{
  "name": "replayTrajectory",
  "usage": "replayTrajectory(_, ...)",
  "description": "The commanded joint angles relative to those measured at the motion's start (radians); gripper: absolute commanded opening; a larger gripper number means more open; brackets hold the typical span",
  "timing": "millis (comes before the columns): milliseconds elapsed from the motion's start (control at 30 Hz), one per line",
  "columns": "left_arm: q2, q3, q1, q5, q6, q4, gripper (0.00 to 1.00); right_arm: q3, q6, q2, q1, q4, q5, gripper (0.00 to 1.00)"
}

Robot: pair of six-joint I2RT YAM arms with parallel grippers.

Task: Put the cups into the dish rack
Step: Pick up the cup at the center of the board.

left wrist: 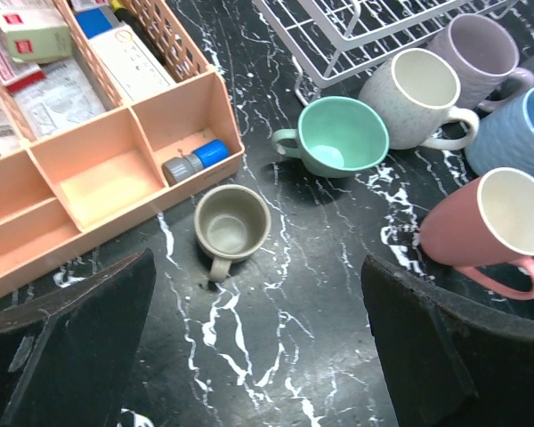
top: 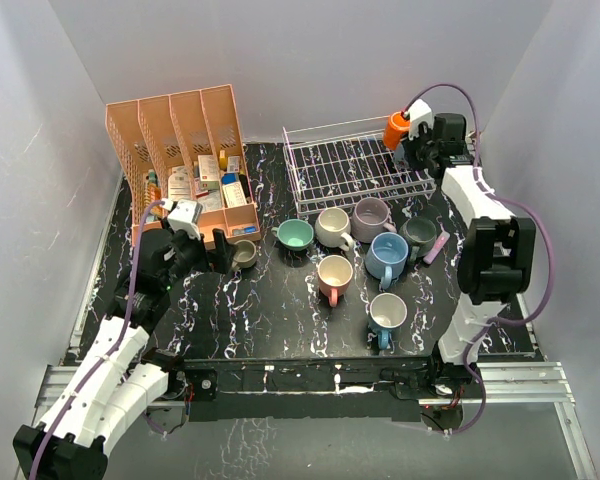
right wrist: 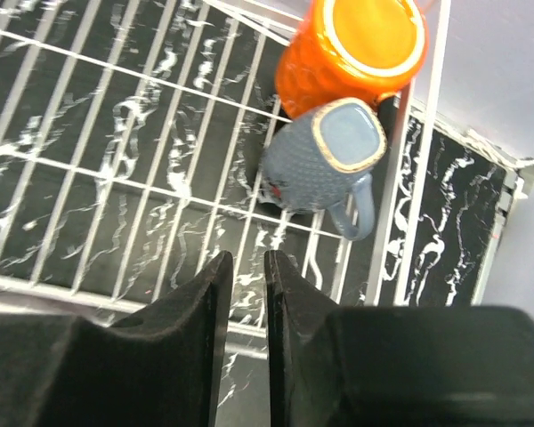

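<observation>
The olive cup is below the left gripper and to its right in the top view, so the left gripper will next move across and down onto the olive cup's rim on the teal side.
The white wire dish rack [top: 350, 168] stands at the back of the table. In its far right corner sit an orange cup [right wrist: 356, 49] and a blue-grey cup [right wrist: 325, 158]. My right gripper [right wrist: 246, 264] hovers above them, its fingers only narrowly apart with nothing between. My left gripper [left wrist: 258, 356] is wide open just short of an olive cup [left wrist: 231, 222] by the organizer. On the table stand teal [top: 294, 235], cream [top: 332, 226], lilac [top: 370, 215], light blue [top: 387, 255], dark grey [top: 418, 235] and pink [top: 334, 275] cups, and a blue one [top: 387, 315] nearer the front.
A salmon-pink slotted organizer [top: 180, 160] full of small boxes stands at the back left, close to the olive cup. A small pink stick [top: 437, 247] lies beside the dark grey cup. Grey walls close in on three sides.
</observation>
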Motion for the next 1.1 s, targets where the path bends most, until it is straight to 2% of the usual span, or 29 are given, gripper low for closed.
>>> replayTrajectory(0, 0.031, 0.046, 0.005, 0.067, -0.148, -0.018, 0.97, -0.065, 0.019, -0.162, -0.002, 0.011, -0.2, 0.26)
replayTrajectory(133, 0.101, 0.129, 0.005, 0.111, -0.27, -0.076, 0.97, -0.167, 0.015, -0.288, -0.002, -0.006, -0.398, 0.39)
replayTrajectory(267, 0.211, 0.23, 0.005, 0.145, -0.342, -0.143, 0.96, -0.218, 0.023, -0.368, -0.002, -0.077, -0.601, 0.4)
replayTrajectory(333, 0.29, 0.32, 0.006, 0.137, -0.356, -0.232, 0.94, -0.216, 0.021, -0.392, -0.002, -0.144, -0.69, 0.41)
replayTrajectory(500, 0.508, 0.534, 0.004, 0.118, -0.329, -0.46, 0.92, -0.266, -0.023, -0.487, -0.006, -0.269, -0.799, 0.44)
replayTrajectory(600, 0.606, 0.632, 0.005, 0.034, -0.311, -0.576, 0.86, -0.31, -0.052, -0.558, -0.043, -0.301, -0.805, 0.44)
replayTrajectory(667, 0.647, 0.684, 0.004, -0.01, -0.297, -0.62, 0.77, -0.32, -0.063, -0.593, -0.067, -0.345, -0.827, 0.44)
replayTrajectory(800, 0.758, 0.716, -0.001, -0.057, -0.268, -0.665, 0.44, -0.395, -0.081, -0.65, -0.085, -0.35, -0.881, 0.44)
replayTrajectory(900, 0.806, 0.716, -0.03, -0.124, -0.238, -0.698, 0.42, -0.442, -0.025, -0.635, -0.121, -0.308, -0.972, 0.44)
replayTrajectory(1067, 0.827, 0.717, -0.116, -0.214, -0.221, -0.675, 0.42, -0.432, -0.017, -0.603, -0.132, -0.307, -1.006, 0.44)
